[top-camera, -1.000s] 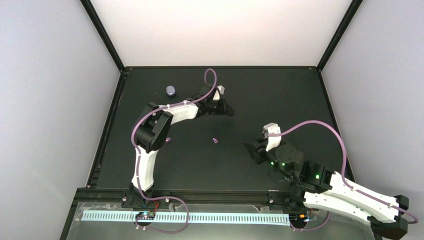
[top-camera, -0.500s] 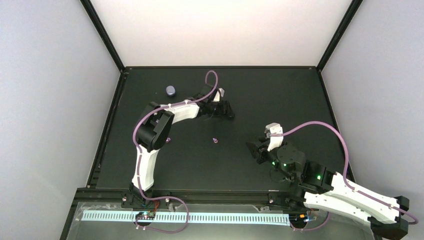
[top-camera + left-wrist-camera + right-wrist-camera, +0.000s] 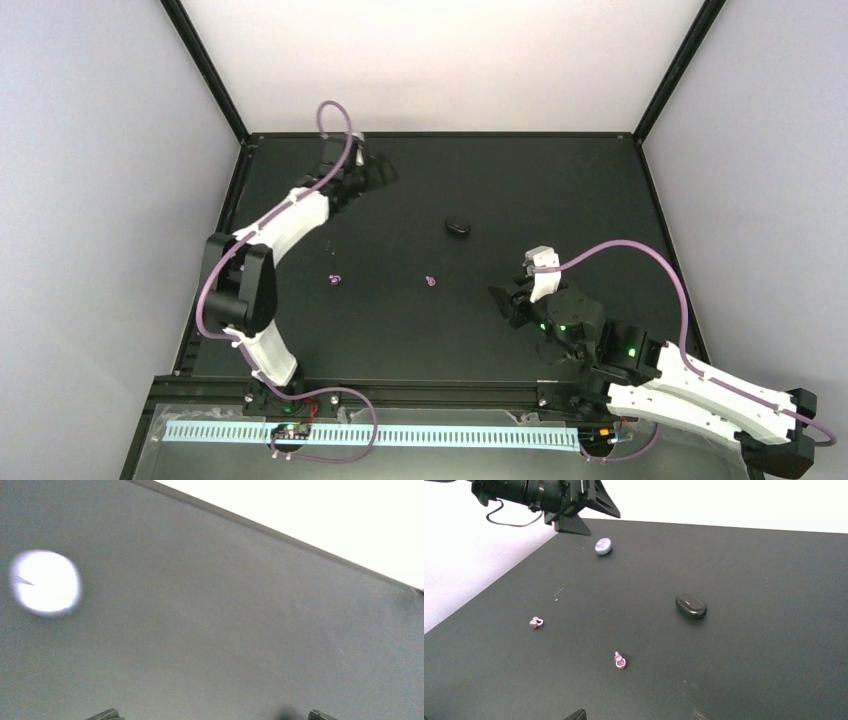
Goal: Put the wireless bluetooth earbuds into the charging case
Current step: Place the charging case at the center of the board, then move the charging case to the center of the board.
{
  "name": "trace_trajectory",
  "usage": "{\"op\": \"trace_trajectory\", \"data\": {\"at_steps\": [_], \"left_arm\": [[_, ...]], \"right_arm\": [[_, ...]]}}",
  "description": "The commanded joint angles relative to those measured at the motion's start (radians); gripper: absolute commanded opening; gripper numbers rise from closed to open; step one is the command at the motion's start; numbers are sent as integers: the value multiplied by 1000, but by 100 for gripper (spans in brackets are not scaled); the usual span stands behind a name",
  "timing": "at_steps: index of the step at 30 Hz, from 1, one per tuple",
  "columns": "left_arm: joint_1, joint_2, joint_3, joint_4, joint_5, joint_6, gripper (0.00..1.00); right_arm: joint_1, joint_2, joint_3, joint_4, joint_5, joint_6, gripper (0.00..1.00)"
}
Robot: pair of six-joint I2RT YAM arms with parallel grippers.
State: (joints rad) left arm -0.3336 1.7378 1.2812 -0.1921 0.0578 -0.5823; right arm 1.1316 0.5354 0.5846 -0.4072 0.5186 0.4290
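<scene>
My left gripper shifts to the left in its wrist view and lowers astride the lavender charging case (image 3: 47, 582) next, since that lies below, aside of its open fingers.
The lavender charging case (image 3: 602, 546) lies shut at the table's back left; in the left wrist view it is a blurred bright oval (image 3: 45, 582). The left arm hides it in the top view. My left gripper (image 3: 385, 172) hovers just beyond it, open and empty (image 3: 212, 717). Two lilac earbuds lie on the mat, one to the left (image 3: 335, 280) (image 3: 536, 622) and one at the centre (image 3: 431, 282) (image 3: 619, 661). My right gripper (image 3: 503, 300) stands open to the right of the centre bud, nothing between its fingers (image 3: 639, 716).
A small black oval object (image 3: 458, 227) (image 3: 691, 606) lies on the mat behind the centre earbud. Black frame rails (image 3: 440, 134) border the mat, and white walls rise behind them.
My left gripper opened, left the black oval object on the mat at mid-table and swung to the back left by the case. The right arm barely shifted.
</scene>
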Motion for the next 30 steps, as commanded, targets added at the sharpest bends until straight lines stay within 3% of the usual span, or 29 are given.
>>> {"op": "trace_trajectory", "data": {"at_steps": [1, 6, 9, 21, 30], "left_arm": [[119, 68, 56, -89, -159, 70, 99], [178, 276, 360, -332, -254, 106, 99], [213, 364, 467, -396, -270, 91, 99], [231, 572, 662, -432, -278, 136, 98], [244, 643, 747, -435, -220, 152, 82]], "right_arm": [[-3, 11, 22, 19, 2, 6, 54], [-4, 16, 21, 44, 21, 3, 54], [-3, 26, 12, 62, 19, 7, 54], [-3, 59, 19, 100, 18, -6, 54], [-3, 71, 43, 91, 17, -29, 54]]}}
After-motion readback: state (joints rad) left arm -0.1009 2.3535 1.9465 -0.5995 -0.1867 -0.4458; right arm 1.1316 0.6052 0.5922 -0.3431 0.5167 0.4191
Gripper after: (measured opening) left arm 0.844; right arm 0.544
